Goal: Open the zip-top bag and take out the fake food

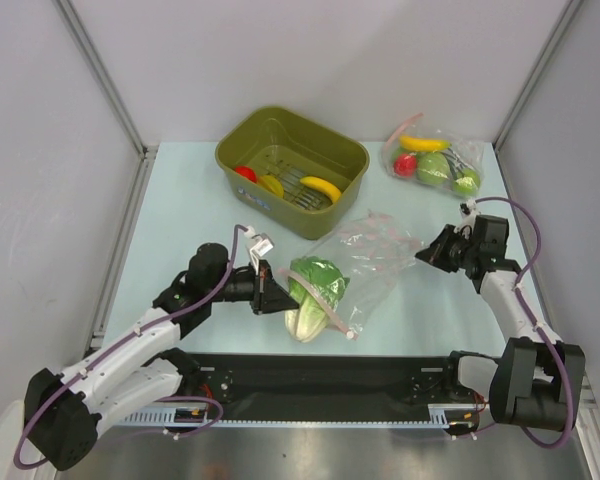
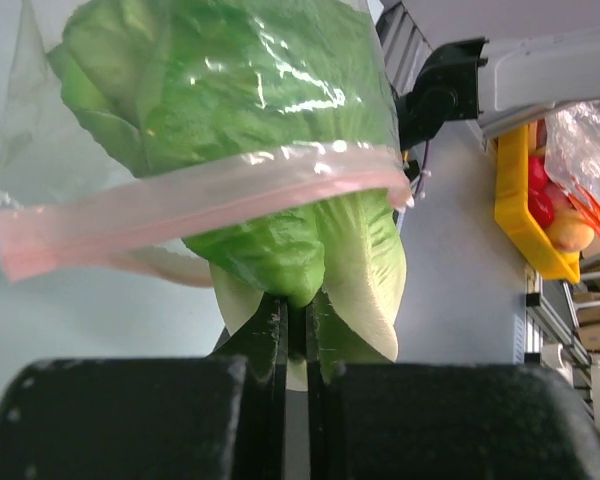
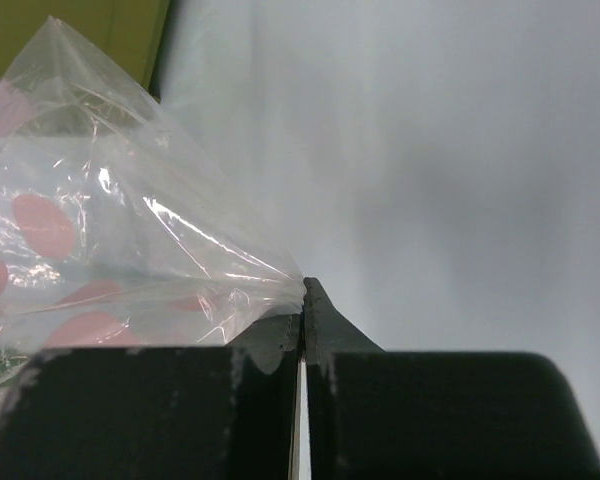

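The robot's left gripper next needs to pull the cabbage (image 1: 310,290) clear, lift it outward over the open middle of the olive bin and let go, since the bin stands outward of that gripper.
The clear zip-top bag (image 1: 365,262) with its pink zip strip (image 2: 180,205) lies mid-table, mouth toward the front left. The pale green-white cabbage (image 1: 310,290) sticks halfway out of the mouth. My left gripper (image 1: 277,290) is shut on the cabbage (image 2: 280,180) at its near leaf edge. My right gripper (image 1: 427,252) is shut on the bag's far corner (image 3: 270,290). A banana (image 1: 321,188), a red fruit (image 1: 245,173) and a small yellow piece (image 1: 271,185) lie in the olive bin (image 1: 242,138).
A second clear bag (image 1: 435,160) holding a banana, red and bright green fruits lies at the back right. Grey walls enclose the table on both sides. In the left wrist view a yellow bin (image 2: 520,215) shows off the table.
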Motion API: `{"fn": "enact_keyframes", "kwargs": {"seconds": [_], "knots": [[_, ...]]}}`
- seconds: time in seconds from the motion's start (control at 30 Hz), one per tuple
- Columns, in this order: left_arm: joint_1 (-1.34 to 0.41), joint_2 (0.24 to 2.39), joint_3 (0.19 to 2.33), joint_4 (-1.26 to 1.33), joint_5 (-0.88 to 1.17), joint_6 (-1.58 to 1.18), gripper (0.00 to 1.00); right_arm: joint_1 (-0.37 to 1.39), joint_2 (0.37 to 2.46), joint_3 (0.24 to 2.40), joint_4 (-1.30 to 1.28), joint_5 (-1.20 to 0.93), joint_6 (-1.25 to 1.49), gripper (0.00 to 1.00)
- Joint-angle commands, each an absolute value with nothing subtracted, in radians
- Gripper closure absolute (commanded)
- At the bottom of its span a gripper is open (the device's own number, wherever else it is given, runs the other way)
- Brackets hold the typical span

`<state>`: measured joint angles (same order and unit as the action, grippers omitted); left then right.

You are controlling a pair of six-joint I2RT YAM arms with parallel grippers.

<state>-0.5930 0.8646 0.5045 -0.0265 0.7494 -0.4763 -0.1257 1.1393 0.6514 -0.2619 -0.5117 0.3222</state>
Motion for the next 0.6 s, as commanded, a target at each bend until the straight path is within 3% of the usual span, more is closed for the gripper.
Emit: {"fn": "enact_keyframes", "kwargs": {"seconds": [0.0,0.57], "knots": [[-0.588,0.859,0.535,-0.081,0.827,-0.407,1.00,-0.153,1.140,0.692,-0.256,-0.454,0.304,1.00],[-0.577,0.739,0.610,-0.394,0.795,-0.316,1.00,-0.218,1.167,0.680,-0.288,-0.359,0.294,1.00]]}}
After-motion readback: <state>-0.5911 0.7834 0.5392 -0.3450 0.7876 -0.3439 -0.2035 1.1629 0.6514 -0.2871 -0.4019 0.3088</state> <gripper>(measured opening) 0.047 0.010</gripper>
